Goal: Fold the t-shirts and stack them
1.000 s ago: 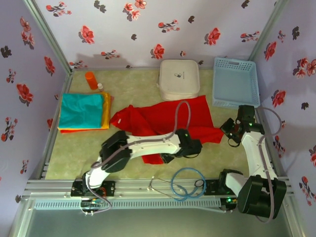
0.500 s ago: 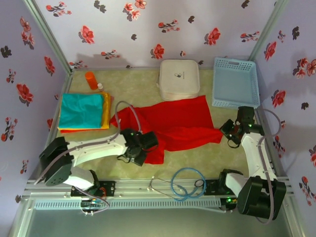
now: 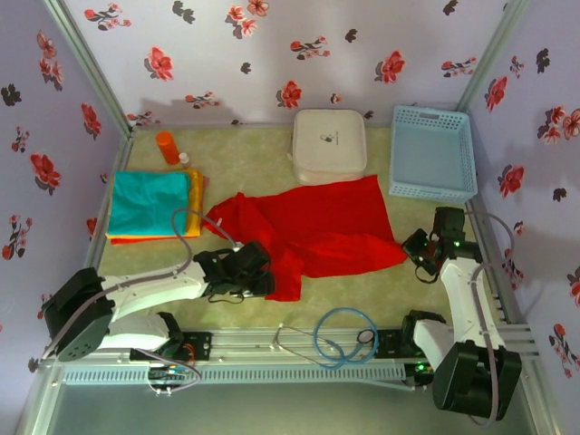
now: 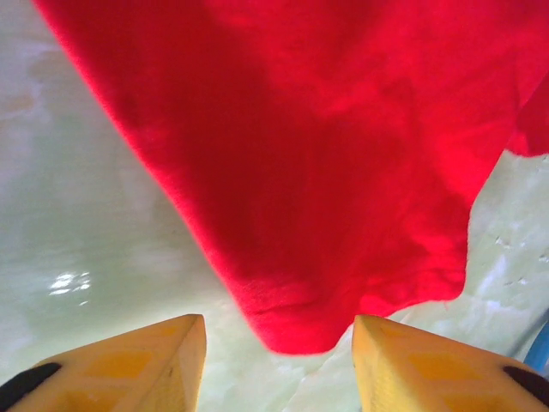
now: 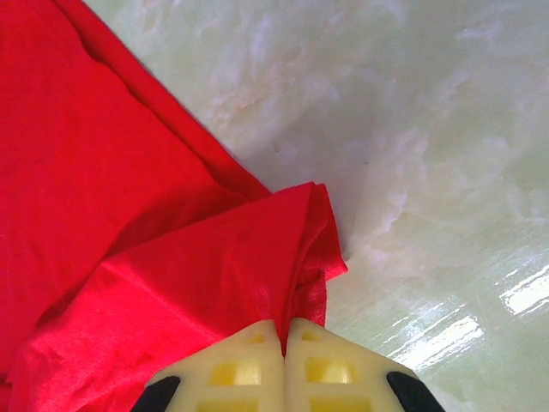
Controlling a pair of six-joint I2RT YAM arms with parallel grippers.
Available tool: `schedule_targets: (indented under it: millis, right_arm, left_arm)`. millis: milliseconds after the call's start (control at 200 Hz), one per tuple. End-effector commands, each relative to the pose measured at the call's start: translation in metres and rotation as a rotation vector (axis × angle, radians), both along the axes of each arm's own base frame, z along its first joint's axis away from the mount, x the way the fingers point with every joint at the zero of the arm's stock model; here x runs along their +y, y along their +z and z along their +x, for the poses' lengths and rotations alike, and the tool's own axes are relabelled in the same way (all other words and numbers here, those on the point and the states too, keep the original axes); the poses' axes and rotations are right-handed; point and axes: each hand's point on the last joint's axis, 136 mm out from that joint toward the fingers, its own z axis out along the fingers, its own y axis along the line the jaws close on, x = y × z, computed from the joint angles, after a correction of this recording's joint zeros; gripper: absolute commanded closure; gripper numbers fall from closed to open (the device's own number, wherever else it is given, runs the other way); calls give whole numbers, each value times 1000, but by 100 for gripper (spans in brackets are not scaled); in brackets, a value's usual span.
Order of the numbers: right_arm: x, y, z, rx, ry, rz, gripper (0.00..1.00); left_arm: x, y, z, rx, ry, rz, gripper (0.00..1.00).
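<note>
The near side of the shirt is still rumpled. My right gripper needs to move back over the bare tabletop toward the front bar (image 3: 415, 294) next and let go of the shirt's corner there.
A large red t-shirt (image 3: 331, 222) lies partly spread and rumpled in the middle of the table. My left gripper (image 3: 260, 272) sits low at the shirt's near left flap. In the left wrist view its yellow fingers (image 4: 176, 356) stand apart, open, with the rounded red hem (image 4: 296, 330) just ahead of the gap and not gripped. My right gripper (image 3: 420, 246) is shut on the shirt's right corner; the red cloth (image 5: 257, 257) bunches into the closed fingertips (image 5: 285, 326). A folded stack rests at the left, teal t-shirt (image 3: 148, 201) on top, yellow and orange edges (image 3: 194, 210) beneath.
A white rounded case (image 3: 329, 145) and a light blue lattice basket (image 3: 433, 149) stand at the back right. An orange bottle (image 3: 168, 146) lies at the back left. Loose cables (image 3: 340, 337) loop over the front rail. Flowered walls close in on three sides.
My left arm has swung from the shirt's middle to its near left flap, and its fingers have narrowed. The red shirt's near flap stayed about where it was. The right gripper stayed shut on the corner.
</note>
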Motion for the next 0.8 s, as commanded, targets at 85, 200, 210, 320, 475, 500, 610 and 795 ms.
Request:
schedule_targets:
  millis: [85, 200, 210, 320, 475, 500, 610, 795]
  right_arm:
    - [-5, 1, -10, 13, -46, -18, 100]
    - [-10, 1, -16, 22, -77, -40, 100]
    - [-11, 1, -16, 21, -80, -42, 100]
    - [-15, 6, -21, 17, -108, -59, 100]
    - [-17, 13, -35, 47, -155, -68, 100]
    - [-17, 15, -38, 51, -155, -68, 100]
    - [-15, 25, -49, 43, -149, -76, 100]
    - [-6, 32, -63, 62, -122, -52, 100]
  left_arm:
    - [-15, -17, 9, 29, 46, -14, 63]
    - [-11, -21, 10, 38, 19, 60, 79]
    - [-10, -21, 10, 40, 16, 65, 81]
    - [-4, -9, 10, 31, 2, 101, 94]
    - [17, 14, 2, 28, 16, 127, 100]
    - [21, 18, -1, 32, 23, 126, 100]
    - [37, 39, -15, 36, 57, 90, 100]
    - [69, 68, -46, 57, 124, 43, 100]
